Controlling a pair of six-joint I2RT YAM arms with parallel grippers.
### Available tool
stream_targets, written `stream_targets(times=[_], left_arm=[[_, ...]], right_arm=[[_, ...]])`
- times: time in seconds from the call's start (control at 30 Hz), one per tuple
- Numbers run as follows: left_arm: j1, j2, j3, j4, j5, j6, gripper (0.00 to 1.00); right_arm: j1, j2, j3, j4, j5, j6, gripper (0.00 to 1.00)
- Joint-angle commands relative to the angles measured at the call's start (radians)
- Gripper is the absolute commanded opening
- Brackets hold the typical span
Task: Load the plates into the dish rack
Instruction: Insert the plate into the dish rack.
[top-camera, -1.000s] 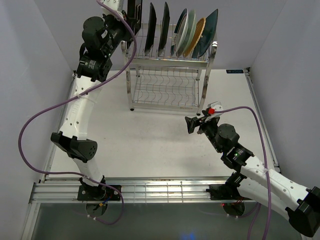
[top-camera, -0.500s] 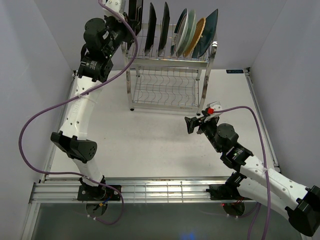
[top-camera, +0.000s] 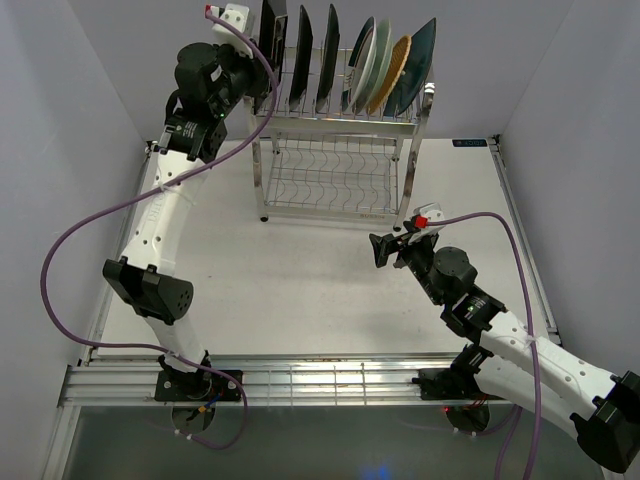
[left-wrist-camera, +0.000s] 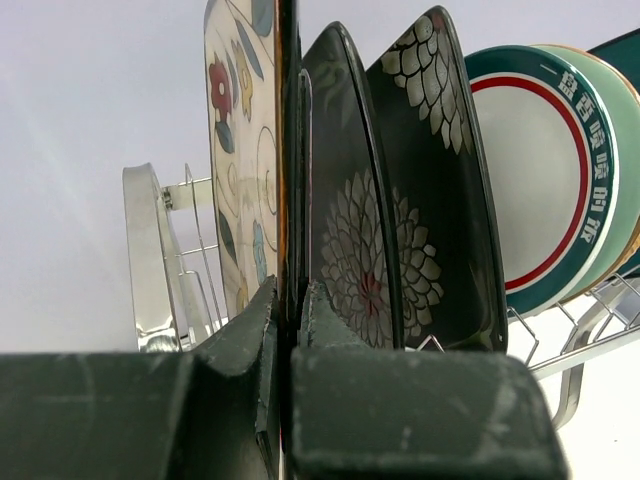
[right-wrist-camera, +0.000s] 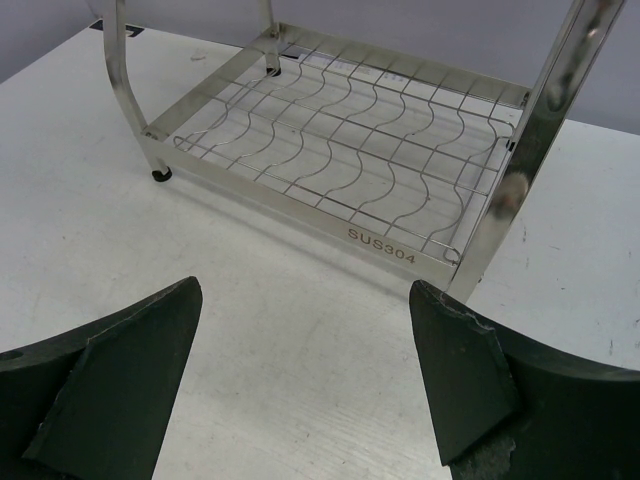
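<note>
Next, my left gripper eases slightly outward at the upper level's end slot (top-camera: 269, 103) and releases the cream floral plate, since the plate stands upright beside the dark plates.
The dish rack (top-camera: 340, 190) stands at the back of the table. Its upper tier holds several upright plates: two dark floral (top-camera: 301, 55) (left-wrist-camera: 350, 200), a white one with a striped rim (top-camera: 362, 60) (left-wrist-camera: 535, 170), pale green (top-camera: 378, 65), woven orange (top-camera: 397, 75) and teal (top-camera: 415, 65). At the tier's left end stands the cream floral plate (top-camera: 272, 25) (left-wrist-camera: 240, 150), upright beside the dark ones. My left gripper (top-camera: 257, 62) (left-wrist-camera: 291, 295) is shut on its lower edge. My right gripper (top-camera: 385, 248) (right-wrist-camera: 305, 290) hovers open and holding nothing over the table, in front of the rack's right post (right-wrist-camera: 530, 160).
Grey walls close in the table on the left, back and right. A purple cable (top-camera: 90, 225) loops out from the left arm over the table's left edge. A metal rail (top-camera: 320, 380) runs along the near edge between the arm bases.
My left wrist has shifted slightly down and toward the rack's left end, still shut on the cream floral plate. The right arm has not moved.
</note>
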Motion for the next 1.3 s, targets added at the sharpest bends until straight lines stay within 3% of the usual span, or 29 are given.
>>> stream_targets(times=[0.0,0.13,0.33,0.47,0.5,0.6,0.67,0.73,1.1,1.27], left_arm=[[0.025,-0.052,0.086,0.174,0.019,-0.001,0.00],[0.039,0.041,0.205,0.077,0.033,-0.018,0.00],[0.051,0.040,0.169,0.100,0.046,-0.041,0.01],[0.051,0.060,0.189,0.092,0.056,-0.046,0.23],[0.053,0.063,0.190,0.091,0.059,-0.047,0.33],[0.051,0.063,0.190,0.095,0.062,-0.049,0.40],[0.051,0.061,0.190,0.099,0.062,-0.049,0.57],[0.051,0.060,0.192,0.102,0.068,-0.047,0.64],[0.054,-0.004,0.161,0.106,0.036,-0.024,0.94],[0.054,-0.216,-0.079,0.144,0.010,-0.010,0.98]], right_arm=[[-0.002,-0.005,0.012,0.025,-0.002,0.004,0.90],[-0.002,-0.005,0.012,0.024,0.000,0.005,0.90],[-0.002,-0.005,0.014,0.021,-0.002,0.005,0.90],[-0.002,-0.007,0.014,0.021,-0.002,0.005,0.90],[-0.002,-0.010,0.015,0.019,-0.003,0.005,0.90],[-0.002,-0.010,0.014,0.021,-0.003,0.007,0.90],[-0.002,-0.010,0.014,0.019,-0.005,0.005,0.90],[-0.002,-0.010,0.015,0.018,-0.006,0.007,0.90],[-0.002,-0.011,0.014,0.018,-0.003,0.007,0.90],[-0.003,-0.014,0.008,0.028,0.015,0.010,0.90]])
